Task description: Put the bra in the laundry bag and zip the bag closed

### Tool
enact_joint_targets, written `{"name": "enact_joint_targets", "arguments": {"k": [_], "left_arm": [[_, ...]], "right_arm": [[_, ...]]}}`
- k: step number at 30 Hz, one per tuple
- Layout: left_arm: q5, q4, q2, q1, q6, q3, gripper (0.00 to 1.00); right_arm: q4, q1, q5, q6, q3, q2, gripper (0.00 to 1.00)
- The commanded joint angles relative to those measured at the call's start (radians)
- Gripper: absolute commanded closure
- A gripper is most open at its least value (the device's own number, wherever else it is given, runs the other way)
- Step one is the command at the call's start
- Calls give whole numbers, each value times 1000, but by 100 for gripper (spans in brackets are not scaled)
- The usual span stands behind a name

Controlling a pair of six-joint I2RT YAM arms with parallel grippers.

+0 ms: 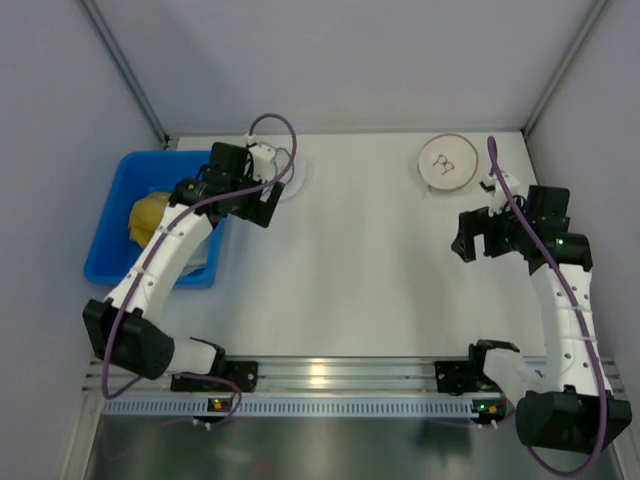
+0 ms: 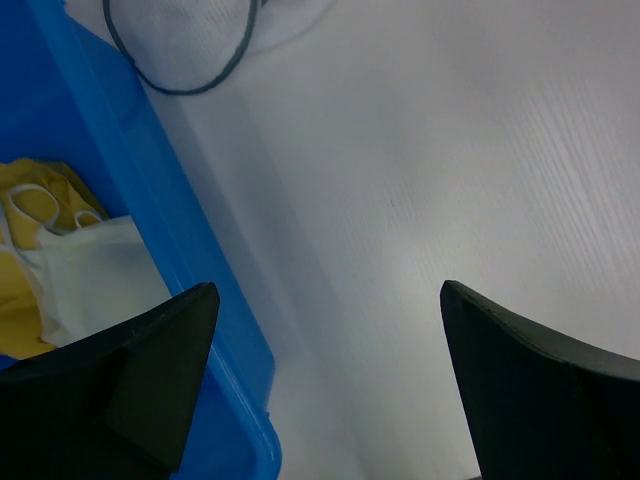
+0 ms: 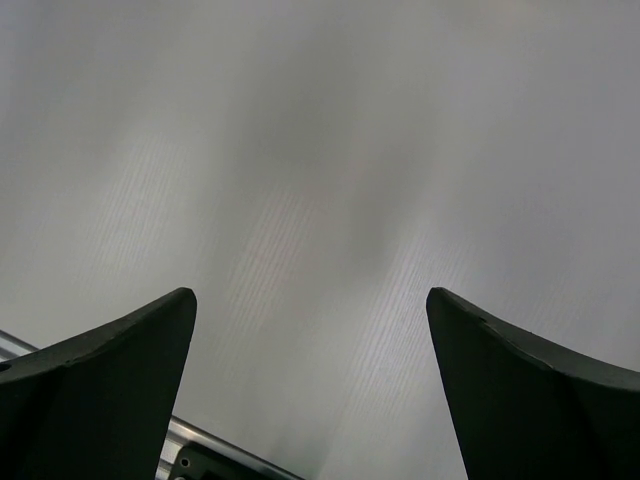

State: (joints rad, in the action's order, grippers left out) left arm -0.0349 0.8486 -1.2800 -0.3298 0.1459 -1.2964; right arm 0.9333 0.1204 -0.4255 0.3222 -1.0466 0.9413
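The left gripper should next move outward and lower onto the near curve of the bag's zipper rim [image 2: 192,92], since its open fingers hover short of that curve.
The pale mint bra [image 2: 92,278] lies in the blue bin [image 2: 150,200] on top of a yellow cloth [image 2: 30,180], seen in the left wrist view. The laundry bag [image 2: 190,35], white mesh with a dark zipper rim, lies on the table just beyond the bin. In the top view it [image 1: 297,180] is mostly hidden by my left wrist. My left gripper [image 2: 328,292] is open and empty, hovering over the bin's right edge and the table [image 1: 250,205]. My right gripper [image 3: 310,295] is open and empty above bare table at the right [image 1: 478,240].
The blue bin [image 1: 110,225] stands at the far left and holds the yellow cloth [image 1: 148,213]. A white disc with a tan rim [image 1: 447,162] lies at the back right. A metal rail [image 1: 330,375] runs along the near edge. Grey walls enclose the table.
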Motion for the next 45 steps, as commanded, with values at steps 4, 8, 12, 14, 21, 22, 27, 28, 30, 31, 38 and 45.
{"name": "enact_joint_targets", "arguments": {"k": [4, 8, 12, 14, 21, 22, 27, 28, 30, 31, 38, 45], "left_arm": [[-68, -117, -384, 3, 30, -335, 6], [-141, -121, -598, 2, 17, -562, 17], [-246, -121, -772, 5, 37, -701, 24], [-263, -121, -855, 6, 46, -756, 29], [-353, -143, -996, 17, 50, -808, 39], [-358, -148, -1013, 18, 57, -808, 42], [-381, -154, -1042, 20, 76, -804, 58], [-379, -154, -1042, 20, 80, -799, 62], [-364, -152, -1036, 21, 80, -790, 84], [-358, -151, -1017, 20, 72, -770, 93], [-272, -146, -779, -41, 44, -528, 100], [-96, -19, -518, -195, -139, -281, 100]], "right_arm": [[-154, -4, -81, -83, 45, 77, 1], [-188, -4, -68, -97, 62, 114, 1], [-177, -4, -52, -71, 51, 145, 1], [-176, -5, -45, -60, 54, 151, 1], [-189, -4, -58, -60, 72, 163, 1], [-192, -4, -62, -63, 73, 168, 1], [-199, -4, -73, -63, 76, 183, 1], [-202, -4, -71, -61, 77, 186, 1], [-202, -4, -75, -60, 79, 186, 0], [-200, -4, -75, -60, 79, 186, 1], [-203, -4, -124, -77, 95, 175, 1], [-194, -4, -182, -87, 100, 180, 1]]}}
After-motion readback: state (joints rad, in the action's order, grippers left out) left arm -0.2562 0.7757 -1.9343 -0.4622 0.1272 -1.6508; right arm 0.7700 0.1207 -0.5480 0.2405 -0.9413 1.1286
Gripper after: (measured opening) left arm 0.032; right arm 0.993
